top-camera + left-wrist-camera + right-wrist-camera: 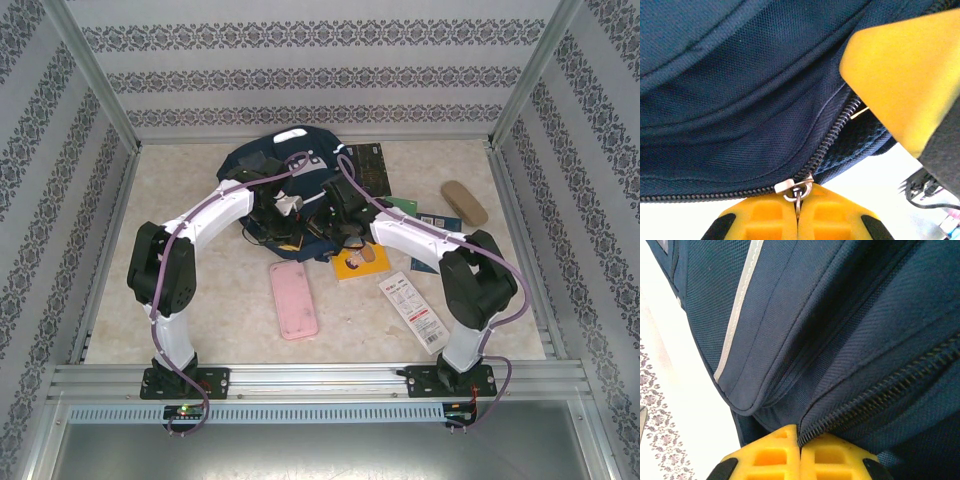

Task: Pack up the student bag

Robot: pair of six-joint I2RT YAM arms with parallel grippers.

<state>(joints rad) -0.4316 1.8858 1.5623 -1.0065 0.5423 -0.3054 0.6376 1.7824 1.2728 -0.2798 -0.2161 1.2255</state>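
The pull goes along the zipper line in my left gripper next, away from my right gripper, and is then released, as the black zipper (832, 132) runs on past its slider.
The student bag (262, 158), navy blue with a thin white stripe (740, 305), lies at the back middle of the table. Both arms reach into its near side. My left gripper (798, 201) is shut on the metal zipper pull (799, 192), which hangs from the slider (788, 185) of the bag's black zipper (832, 132). My right gripper (800, 439) is shut on the bag's fabric edge where a zipper line (875, 390) ends. A yellow finger of the right gripper (905, 75) shows close by in the left wrist view. The bag's inside is hidden.
A pink pencil case (293, 298), a yellow book (360, 263) and a white packet (412, 310) lie in front of the bag. To the right are a dark board (366, 165), teal and blue books (432, 222) and a tan case (464, 202).
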